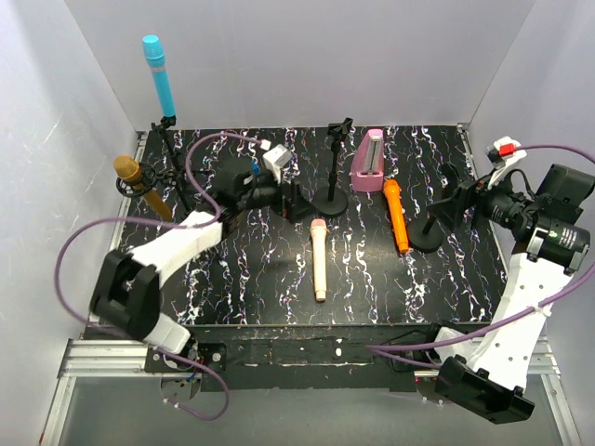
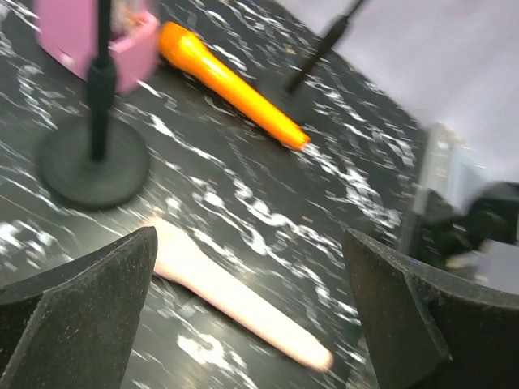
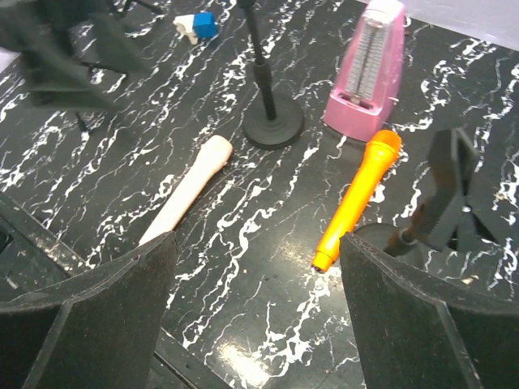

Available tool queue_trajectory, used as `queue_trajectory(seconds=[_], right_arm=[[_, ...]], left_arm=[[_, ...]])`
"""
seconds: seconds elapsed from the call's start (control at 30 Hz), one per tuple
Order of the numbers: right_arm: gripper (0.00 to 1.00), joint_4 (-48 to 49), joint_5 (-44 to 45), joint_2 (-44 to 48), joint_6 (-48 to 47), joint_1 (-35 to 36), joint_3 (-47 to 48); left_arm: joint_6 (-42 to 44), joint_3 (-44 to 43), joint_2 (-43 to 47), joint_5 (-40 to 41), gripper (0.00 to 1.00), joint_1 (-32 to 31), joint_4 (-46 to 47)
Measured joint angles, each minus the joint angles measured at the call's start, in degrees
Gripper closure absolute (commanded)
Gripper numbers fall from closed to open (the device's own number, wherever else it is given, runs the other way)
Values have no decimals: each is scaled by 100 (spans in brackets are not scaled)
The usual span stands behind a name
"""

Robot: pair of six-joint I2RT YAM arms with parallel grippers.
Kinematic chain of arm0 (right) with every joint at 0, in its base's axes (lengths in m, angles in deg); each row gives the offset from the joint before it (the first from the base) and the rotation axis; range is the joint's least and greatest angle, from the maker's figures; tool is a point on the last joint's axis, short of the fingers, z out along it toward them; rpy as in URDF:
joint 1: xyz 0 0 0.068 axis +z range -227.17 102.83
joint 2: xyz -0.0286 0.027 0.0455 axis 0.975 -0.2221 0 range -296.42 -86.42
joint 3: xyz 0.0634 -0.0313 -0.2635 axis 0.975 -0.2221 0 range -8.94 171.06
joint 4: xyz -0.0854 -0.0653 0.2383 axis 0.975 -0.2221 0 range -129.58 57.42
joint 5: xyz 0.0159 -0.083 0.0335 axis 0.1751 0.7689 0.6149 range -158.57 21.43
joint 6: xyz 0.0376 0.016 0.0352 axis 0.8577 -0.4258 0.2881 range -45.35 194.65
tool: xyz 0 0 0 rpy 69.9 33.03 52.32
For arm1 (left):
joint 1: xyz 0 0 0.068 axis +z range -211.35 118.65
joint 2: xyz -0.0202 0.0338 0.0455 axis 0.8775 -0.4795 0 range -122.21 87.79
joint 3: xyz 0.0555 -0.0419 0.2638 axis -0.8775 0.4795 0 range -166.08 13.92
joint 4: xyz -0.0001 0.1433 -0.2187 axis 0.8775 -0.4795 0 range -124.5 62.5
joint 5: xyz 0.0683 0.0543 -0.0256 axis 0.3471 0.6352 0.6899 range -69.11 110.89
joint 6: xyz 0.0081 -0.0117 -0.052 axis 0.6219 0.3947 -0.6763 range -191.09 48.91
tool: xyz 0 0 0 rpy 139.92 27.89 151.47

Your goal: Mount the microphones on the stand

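Observation:
Next, my left gripper reaches outward and to its right in the top view to the centre stand's upright post, tilting level to straddle it.
The sky blue microphone (image 1: pixel 158 72) stands upright in a stand at the back left. Below it, the gold microphone (image 1: pixel 139 186) sits tilted in a second stand. The pale pink-cream microphone (image 1: pixel 319 260) (image 2: pixel 235 296) (image 3: pixel 186 194) lies flat mid-table. Further right lies the orange microphone (image 1: pixel 395 214) (image 2: pixel 231 85) (image 3: pixel 357 198). An empty stand (image 1: pixel 332 177) (image 3: pixel 272 121) rises behind the pink one. Another empty stand (image 1: pixel 435 223) (image 3: pixel 446 198) is beside the orange one. My left gripper (image 1: pixel 290 198) (image 2: pixel 251 324) hovers open left of the centre stand. My right gripper (image 1: pixel 456 209) (image 3: pixel 258 308) hangs open by the right stand, holding nothing.
A mauve metronome (image 1: pixel 369 160) (image 3: pixel 369 73) stands at the back, between the two empty stands. A small blue-and-white piece (image 3: pixel 197 27) lies near the back left. White walls close in the back and both sides. The table's front edge (image 1: pixel 307 325) runs just beyond the pink microphone's tail.

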Motion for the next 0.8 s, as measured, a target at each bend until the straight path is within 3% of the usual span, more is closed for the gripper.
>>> queue_trajectory(seconds=[0.13,0.33,0.57,0.8], right_arm=[[11,13,-304,321,-83,0,-348],[11,203,-678,793,-101,0,-914],[11,385,-1130,852,-68,0,-1169],[11,525,-1392,868,20,0,-1379]], left_arm=[[713,-708,-1499,343,2,-50,817],[1303,-1047,-2964,723,2,-149,1982],[1508,-1773,-3748,951,7,-315,2938],[1432,-2444,-4022,1228,23,-496,3530]])
